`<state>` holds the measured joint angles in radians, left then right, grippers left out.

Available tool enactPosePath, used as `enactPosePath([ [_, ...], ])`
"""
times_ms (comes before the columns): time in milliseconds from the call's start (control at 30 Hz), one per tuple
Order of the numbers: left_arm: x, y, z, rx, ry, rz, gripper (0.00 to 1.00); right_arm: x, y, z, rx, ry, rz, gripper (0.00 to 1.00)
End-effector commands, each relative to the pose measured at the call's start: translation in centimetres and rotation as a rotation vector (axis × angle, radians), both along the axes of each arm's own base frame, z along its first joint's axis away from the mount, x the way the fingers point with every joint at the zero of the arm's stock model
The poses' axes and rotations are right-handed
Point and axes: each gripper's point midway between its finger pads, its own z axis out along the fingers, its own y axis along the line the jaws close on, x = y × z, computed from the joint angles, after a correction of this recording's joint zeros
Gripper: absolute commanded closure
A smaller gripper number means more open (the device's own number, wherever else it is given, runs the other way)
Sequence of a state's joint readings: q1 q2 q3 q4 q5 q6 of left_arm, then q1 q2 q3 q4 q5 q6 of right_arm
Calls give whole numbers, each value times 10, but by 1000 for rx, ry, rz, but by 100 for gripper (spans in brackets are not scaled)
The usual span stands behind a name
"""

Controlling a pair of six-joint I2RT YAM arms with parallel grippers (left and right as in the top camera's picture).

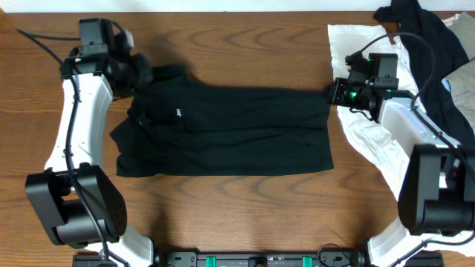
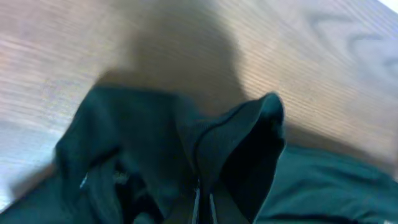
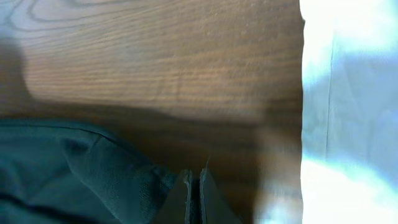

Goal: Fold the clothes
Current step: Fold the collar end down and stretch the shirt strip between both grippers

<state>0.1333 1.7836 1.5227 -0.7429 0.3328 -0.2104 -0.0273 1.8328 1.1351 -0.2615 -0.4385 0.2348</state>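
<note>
My left gripper needs to move back next, toward the middle of the shirt's collar end, to let go of the shirt's shoulder, because most of that end lies back toward my base from the gripper.
The black polo shirt [image 1: 230, 130] lies spread across the table, collar to the left, hem to the right, its small white logo [image 1: 178, 114] facing up. My left gripper [image 1: 141, 73] is shut on the shirt's far left shoulder. In the left wrist view a fold of the shirt [image 2: 249, 143] stands up from the closed left gripper [image 2: 203, 208]. My right gripper [image 1: 332, 93] is at the far right hem corner. In the right wrist view the right gripper [image 3: 199, 180] is pressed shut, with the bunched hem [image 3: 74, 168] running in against its left finger.
A large white wrinkled cloth [image 1: 364, 133] lies under my right arm and fills the right side of the right wrist view as the white cloth [image 3: 348, 93]. Another black garment [image 1: 430, 37] is draped at the far right corner. Bare wood lies in front of the shirt.
</note>
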Motion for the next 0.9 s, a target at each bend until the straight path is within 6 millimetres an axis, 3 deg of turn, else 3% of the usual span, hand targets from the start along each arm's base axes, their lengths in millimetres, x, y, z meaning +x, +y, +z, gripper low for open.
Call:
enactPosePath([
  [0,-18,20,6,5,41,46,94,-11,-1,19,1,-1,11,99],
  [267,-54,47,10,-21,135,131,94,-44,0,12,6,138,11,99],
  [533,-85,37,13,-49,231,127,94,-74,0,-1,-15,265,43,99],
  [867,-131,21,7,-108,431,121,94,-90,-12,-11,-91,337,29,99],
])
